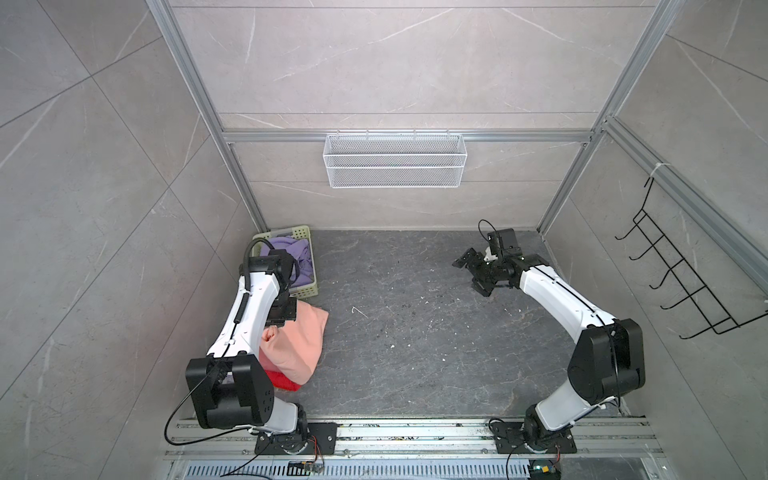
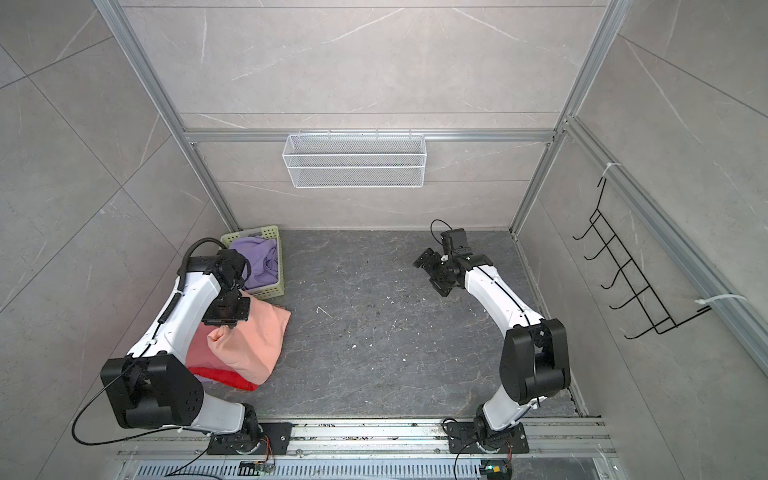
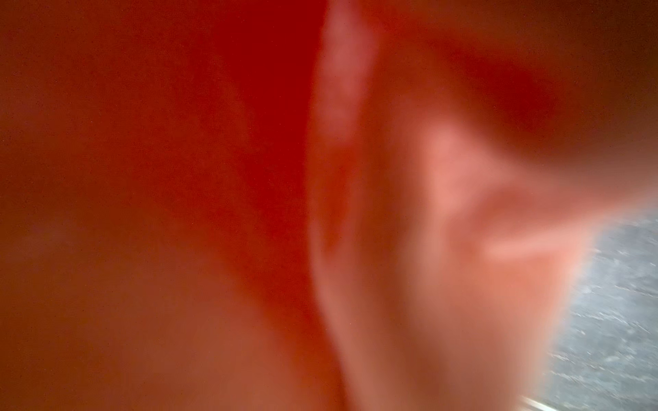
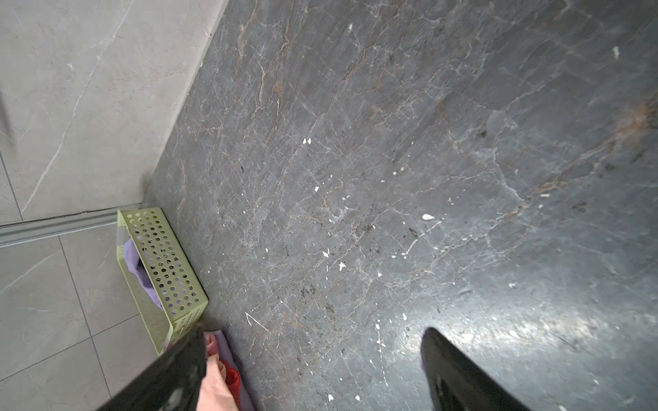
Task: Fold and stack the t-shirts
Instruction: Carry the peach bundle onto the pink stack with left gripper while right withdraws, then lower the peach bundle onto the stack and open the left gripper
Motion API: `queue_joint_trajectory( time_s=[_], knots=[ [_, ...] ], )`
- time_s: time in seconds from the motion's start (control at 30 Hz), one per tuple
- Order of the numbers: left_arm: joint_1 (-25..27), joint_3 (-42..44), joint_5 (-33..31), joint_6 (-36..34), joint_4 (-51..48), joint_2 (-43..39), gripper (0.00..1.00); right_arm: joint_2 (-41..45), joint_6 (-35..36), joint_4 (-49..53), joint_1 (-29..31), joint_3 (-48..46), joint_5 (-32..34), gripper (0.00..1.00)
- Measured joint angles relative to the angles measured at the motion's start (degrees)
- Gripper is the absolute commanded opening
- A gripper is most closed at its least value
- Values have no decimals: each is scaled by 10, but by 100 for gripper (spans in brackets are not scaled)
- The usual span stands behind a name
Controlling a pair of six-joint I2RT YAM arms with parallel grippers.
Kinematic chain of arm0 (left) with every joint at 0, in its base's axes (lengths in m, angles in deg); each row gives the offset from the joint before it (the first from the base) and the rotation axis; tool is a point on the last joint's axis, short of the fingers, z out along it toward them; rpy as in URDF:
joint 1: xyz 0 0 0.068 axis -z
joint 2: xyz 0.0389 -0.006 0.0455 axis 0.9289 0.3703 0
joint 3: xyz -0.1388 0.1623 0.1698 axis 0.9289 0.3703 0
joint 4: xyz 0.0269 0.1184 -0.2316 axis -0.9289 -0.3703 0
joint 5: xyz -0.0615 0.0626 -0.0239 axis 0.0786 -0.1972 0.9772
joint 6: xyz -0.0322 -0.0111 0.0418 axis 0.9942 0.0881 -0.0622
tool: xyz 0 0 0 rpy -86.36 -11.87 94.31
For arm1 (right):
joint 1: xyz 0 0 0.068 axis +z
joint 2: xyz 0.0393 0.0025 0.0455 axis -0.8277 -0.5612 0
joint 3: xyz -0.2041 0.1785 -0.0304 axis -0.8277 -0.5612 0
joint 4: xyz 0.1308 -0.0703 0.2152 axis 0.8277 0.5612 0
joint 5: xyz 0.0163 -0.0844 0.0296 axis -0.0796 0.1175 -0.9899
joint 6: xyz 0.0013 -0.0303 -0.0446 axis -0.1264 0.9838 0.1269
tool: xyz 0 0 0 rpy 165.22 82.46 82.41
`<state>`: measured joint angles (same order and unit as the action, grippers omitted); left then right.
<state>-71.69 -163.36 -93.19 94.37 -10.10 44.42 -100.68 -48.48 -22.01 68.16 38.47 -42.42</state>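
The robot's left gripper will move toward the nearby side wall and let go of the fold over the uncovered dusty rose cloth [image 2: 200,340], because that cloth is between the gripper and the wall.
In both top views a peach-pink t-shirt [image 1: 299,345] [image 2: 249,345] lies on a pile at the left, over a dusty rose t-shirt [image 2: 198,349] and a bright red one [image 1: 282,380] [image 2: 232,376]. My left gripper [image 1: 274,326] [image 2: 226,326] points down, shut on a bunched-up fold of the peach-pink shirt. Blurred red and peach-pink cloth [image 3: 445,213] fills most of the left wrist view and hides the fingers. A lavender t-shirt [image 1: 291,253] [image 2: 257,257] lies crumpled in the pale green basket [image 1: 313,266] [image 4: 163,263]. My right gripper [image 1: 471,274] [image 2: 430,274] [image 4: 313,370] hovers open and empty at the far right.
The dark stone tabletop [image 1: 415,332] lies between the arms. A white wire basket [image 1: 395,160] hangs on the back wall. A black hook rack [image 1: 681,274] hangs on the right wall. Tiled walls close in three sides, and a metal rail [image 1: 415,436] runs along the front.
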Motion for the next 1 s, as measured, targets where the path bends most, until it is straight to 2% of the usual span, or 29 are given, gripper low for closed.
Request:
queue_joint_trajectory(
  time_s=[0.37, 0.6, 0.63, 0.7, 0.83, 1.0],
  knots=[
    [-99, 24, 10, -49, 66, 3, 0, -48, 4, 2, -21, 24, -26, 94],
    [-145, 40, 26, -65, 111, 46, 2, -55, 10, 1, -34, 30, -35, 93],
    [-150, 40, 27, -66, 116, 52, 15, -55, 11, 2, -36, 30, -36, 93],
    [-160, 40, 26, -71, 127, 63, 48, -55, 12, 2, -39, 30, -37, 93],
    [-169, 40, -7, -65, 153, 94, 71, -55, 12, 2, -44, 30, -38, 93],
    [-175, 28, -45, -40, 154, 109, 88, -55, 12, 2, -47, 30, -38, 93]
  ],
)
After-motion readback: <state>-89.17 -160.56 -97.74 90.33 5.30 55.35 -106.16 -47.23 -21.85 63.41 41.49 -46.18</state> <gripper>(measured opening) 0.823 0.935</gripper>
